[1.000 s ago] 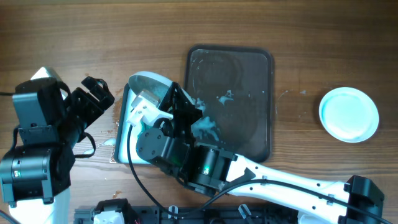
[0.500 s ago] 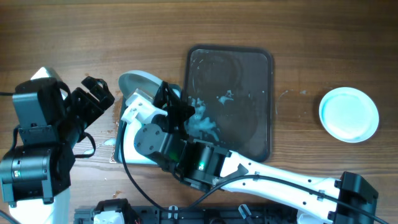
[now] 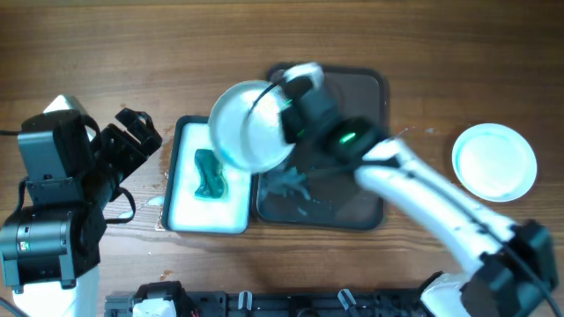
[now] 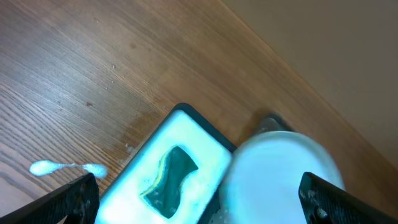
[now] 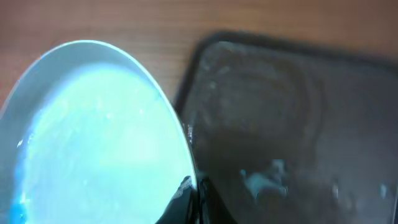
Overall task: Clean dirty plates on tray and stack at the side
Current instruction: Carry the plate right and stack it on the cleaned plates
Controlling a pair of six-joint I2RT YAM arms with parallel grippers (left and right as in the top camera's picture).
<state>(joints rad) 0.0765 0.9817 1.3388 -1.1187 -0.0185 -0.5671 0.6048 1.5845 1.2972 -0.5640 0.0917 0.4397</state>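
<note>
The stack of white plates is past the tray (image 3: 361,189), so my right gripper should carry this plate across, lower it on top of the stack and let go of the plate's rim.
My right gripper (image 3: 284,116) is shut on the rim of a white plate (image 3: 249,126) and holds it up over the gap between the white basin and the dark brown tray (image 3: 361,189). The plate fills the left of the right wrist view (image 5: 93,137), with the fingers pinching its edge (image 5: 194,190). It shows blurred in the left wrist view (image 4: 280,174). The tray (image 5: 292,124) carries blue smears and no plate. A white plate (image 3: 494,162) lies on the table at the far right. My left gripper (image 3: 137,132) is open and empty at the left.
A white rectangular basin (image 3: 181,211) left of the tray holds a green sponge (image 3: 209,176); both also show in the left wrist view (image 4: 174,177). A small white spill (image 4: 62,168) lies on the wooden table beside the basin.
My right arm has carried the plate off from over the basin and swung right toward the tray, uncovering the sponge. The left arm has not moved.
</note>
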